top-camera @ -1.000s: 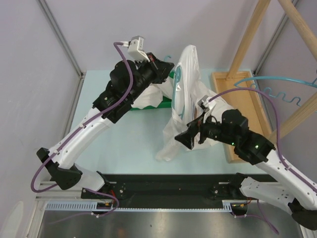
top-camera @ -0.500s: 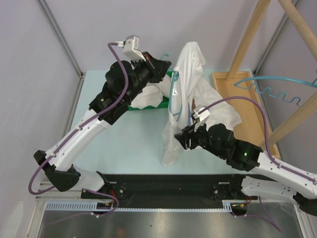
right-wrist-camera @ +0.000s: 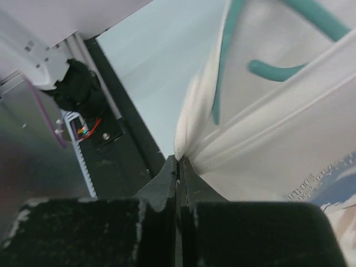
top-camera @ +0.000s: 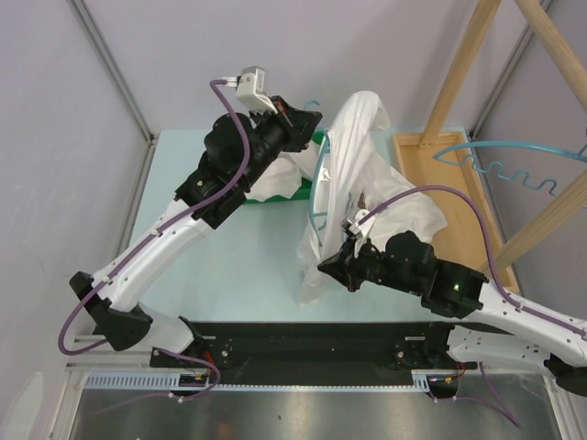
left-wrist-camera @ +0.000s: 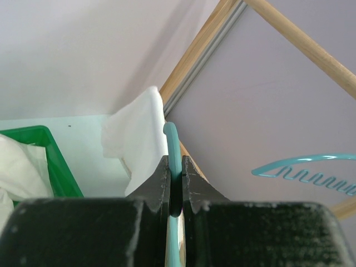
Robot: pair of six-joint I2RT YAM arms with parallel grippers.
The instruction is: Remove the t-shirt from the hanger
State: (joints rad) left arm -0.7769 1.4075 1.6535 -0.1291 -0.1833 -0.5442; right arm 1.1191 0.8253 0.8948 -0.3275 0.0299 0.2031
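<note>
The t-shirt [top-camera: 362, 156] still hangs on the hanger, so my left gripper needs to pull the hanger's teal hook back and left in the top view, then release it.
The white t-shirt [top-camera: 362, 156] hangs on a teal hanger [top-camera: 319, 174] held up above the table. My left gripper [top-camera: 307, 117] is shut on the hanger's thin teal hook [left-wrist-camera: 173, 142], which runs up between the fingertips; the left gripper [left-wrist-camera: 175, 167] has a fold of the t-shirt [left-wrist-camera: 139, 133] just beyond it. My right gripper [top-camera: 328, 268] is shut on the shirt by the hanger's near end. In the right wrist view the right gripper [right-wrist-camera: 179, 161] pinches a bunched fold of the t-shirt [right-wrist-camera: 278, 144], and the hanger's [right-wrist-camera: 278, 69] teal bars show through the cloth above.
A green bin [top-camera: 316, 139] with white clothes [top-camera: 275, 183] sits behind the left arm. A wooden rack [top-camera: 463, 64] stands at the right on a wooden base [top-camera: 440, 165], with another teal hanger [top-camera: 514, 156] hung on it. The black rail [top-camera: 312, 344] runs along the near edge.
My right gripper moved to the part of the shirt by the hanger's near end and went from open to shut on the fabric. The shirt has swayed and shifted; the left gripper stayed shut on the hook.
</note>
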